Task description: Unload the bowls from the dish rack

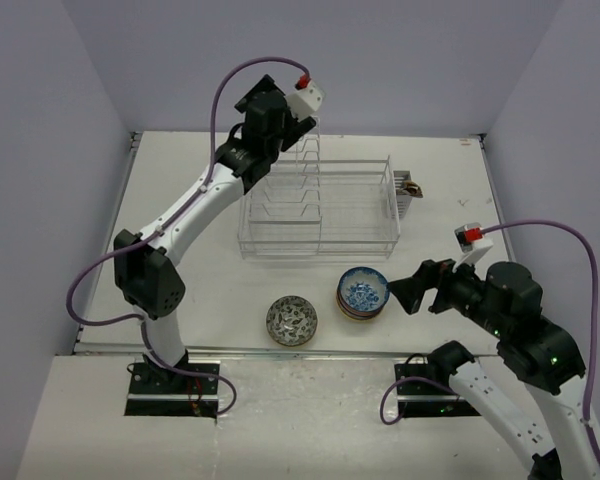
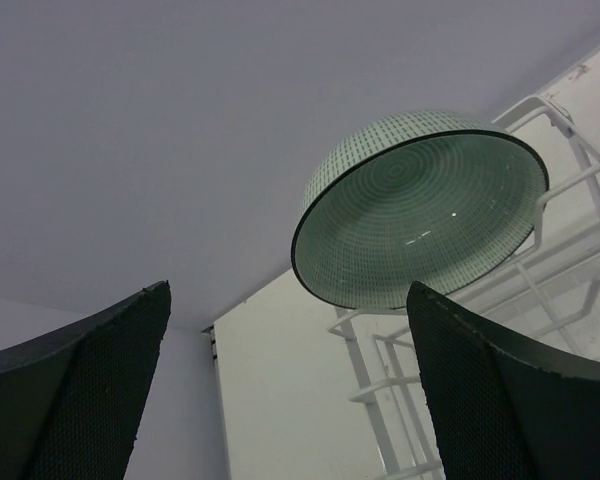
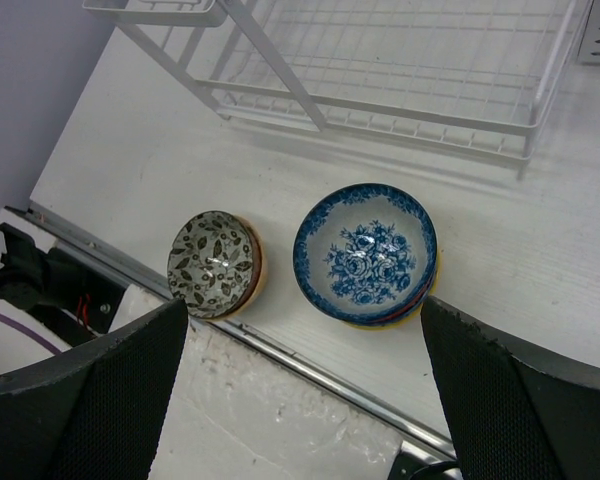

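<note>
My left gripper is going to move its open fingers forward next, to either side of the pale green bowl's free rim edge [image 2: 295, 258], which is ahead and clear of the wires.
The dish rack [image 1: 320, 215] stands mid-table. My left gripper [image 1: 280, 128] hovers at its far left end, open. In the left wrist view the open gripper [image 2: 290, 400] faces a pale green bowl [image 2: 420, 210] standing on edge in the rack's wires [image 2: 570, 230], a short gap ahead of the fingertips. A blue-white floral bowl [image 1: 362, 293] tops a stack in front of the rack; it also shows in the right wrist view [image 3: 365, 252]. A leaf-patterned bowl [image 1: 292, 320] sits to its left, also in the right wrist view [image 3: 213, 264]. My right gripper [image 1: 410, 290] is open and empty, right of the stack.
A small metallic object [image 1: 410, 188] sits against the rack's right end. The table's front metal edge [image 3: 310, 365] runs just below the two bowls. Lilac walls close the back and sides.
</note>
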Controlling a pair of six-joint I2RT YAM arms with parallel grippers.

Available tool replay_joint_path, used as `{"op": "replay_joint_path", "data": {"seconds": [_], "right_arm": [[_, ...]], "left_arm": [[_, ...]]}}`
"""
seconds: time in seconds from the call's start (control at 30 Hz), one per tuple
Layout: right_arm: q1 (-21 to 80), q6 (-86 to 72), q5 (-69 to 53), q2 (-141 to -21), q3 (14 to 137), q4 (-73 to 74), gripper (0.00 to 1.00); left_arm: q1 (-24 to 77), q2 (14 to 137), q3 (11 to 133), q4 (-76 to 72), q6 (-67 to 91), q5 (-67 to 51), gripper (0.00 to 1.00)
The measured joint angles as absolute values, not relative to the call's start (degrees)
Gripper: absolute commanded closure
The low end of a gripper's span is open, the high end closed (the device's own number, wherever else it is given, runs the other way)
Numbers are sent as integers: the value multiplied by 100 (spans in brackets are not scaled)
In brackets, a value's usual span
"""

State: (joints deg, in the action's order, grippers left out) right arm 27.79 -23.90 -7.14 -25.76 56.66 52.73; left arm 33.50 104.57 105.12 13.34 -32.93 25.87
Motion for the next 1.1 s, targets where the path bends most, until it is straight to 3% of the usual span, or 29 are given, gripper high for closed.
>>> {"op": "replay_joint_path", "data": {"seconds": [0.23, 0.63, 0.8, 1.1], "right_arm": [[2779, -2305, -849, -2585, 5813, 5347, 1], [2779, -2279, -854, -2532, 5981, 5627, 1], [2779, -2259, -854, -2536, 5981, 5629, 1], [2779, -2237, -858, -2536, 5981, 5627, 1]], "left_arm": [[3076, 10888, 10462, 537, -3763, 2392, 4], [2965, 11218, 10193, -237, -3861, 2099, 51], [2961, 11214, 10136, -471, -3870, 2058, 82], [2952, 11115, 9979, -652, -3865, 1861, 100]]}}
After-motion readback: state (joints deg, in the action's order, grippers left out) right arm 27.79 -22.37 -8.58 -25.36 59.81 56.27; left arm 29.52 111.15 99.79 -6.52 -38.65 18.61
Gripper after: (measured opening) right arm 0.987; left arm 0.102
